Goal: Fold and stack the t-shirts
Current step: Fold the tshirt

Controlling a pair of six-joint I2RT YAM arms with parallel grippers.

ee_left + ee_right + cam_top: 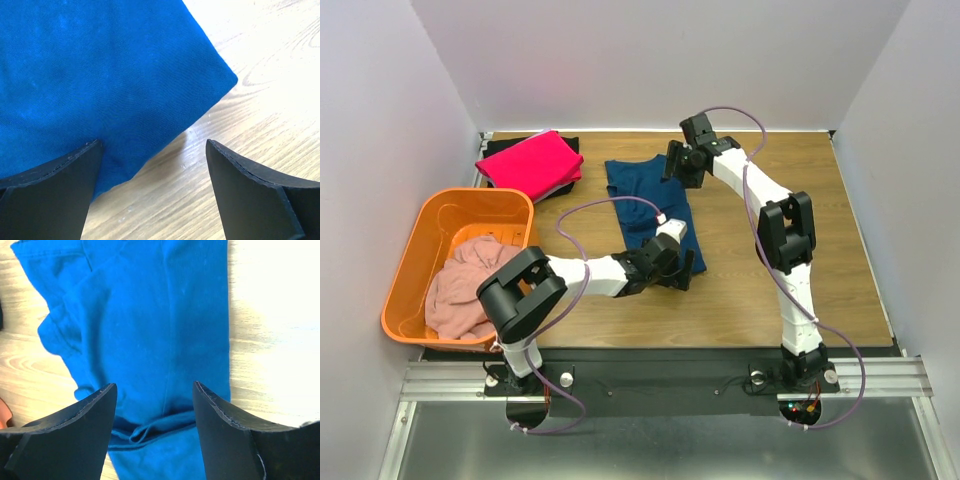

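I should move my right gripper back and down next, onto the shirt's near corner by the left gripper, because the shirt's corner is below and back, beside bare wood.
A navy blue t-shirt (638, 190) lies partly folded lengthwise on the wooden table (782, 144). My left gripper (677, 272) is low at its near right corner, open. In the left wrist view that corner (125, 75) reaches partway between the fingers (55, 190), and bare wood shows under the rest of the gap. My right gripper (677, 165) hovers open over the shirt's far end, with a folded hem (150, 427) below its gap. A bright pink t-shirt (528, 160) lies folded on a black one (563, 184) at the back left. A pale dusty-pink t-shirt (465, 285) is bunched in the basket.
The orange plastic basket (415, 250) stands at the left edge of the table. White walls close in the left, back and right sides. Bare wood lies to the right of the navy shirt, under the right arm's elbow (785, 230).
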